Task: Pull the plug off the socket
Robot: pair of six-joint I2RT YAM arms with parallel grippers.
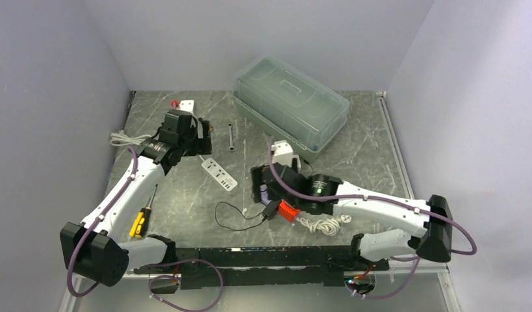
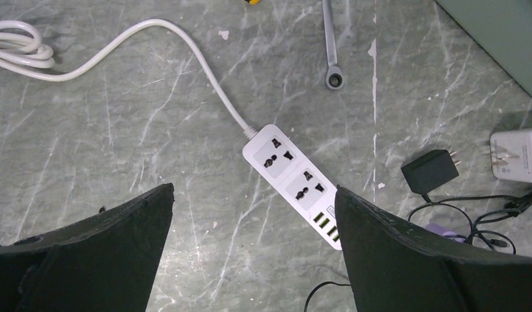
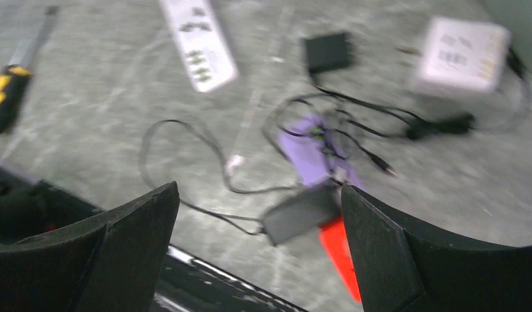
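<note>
My right gripper will shift its open fingers right in the top view and down around the pink plug on the red object (image 1: 288,210) (image 3: 341,259).
A white power strip (image 1: 219,174) lies flat mid-table; in the left wrist view (image 2: 295,184) its two sockets show empty. A black plug (image 2: 430,171) with bare prongs lies on the table to the right of the strip, apart from it, trailing a thin black cable; it also shows in the right wrist view (image 3: 327,51). My left gripper (image 2: 253,192) is open and empty above the strip (image 1: 197,136). My right gripper (image 3: 258,187) is open and empty above a tangle of cable and a second black adapter (image 3: 301,211); in the top view it (image 1: 260,187) sits right of the strip.
A white adapter (image 2: 518,155) stands right of the plug. A wrench (image 2: 330,45) lies behind the strip, whose white cord (image 2: 16,45) coils at far left. A red object (image 1: 288,210), purple piece (image 3: 312,153), screwdriver (image 1: 141,221) and translucent lidded box (image 1: 290,104) are around.
</note>
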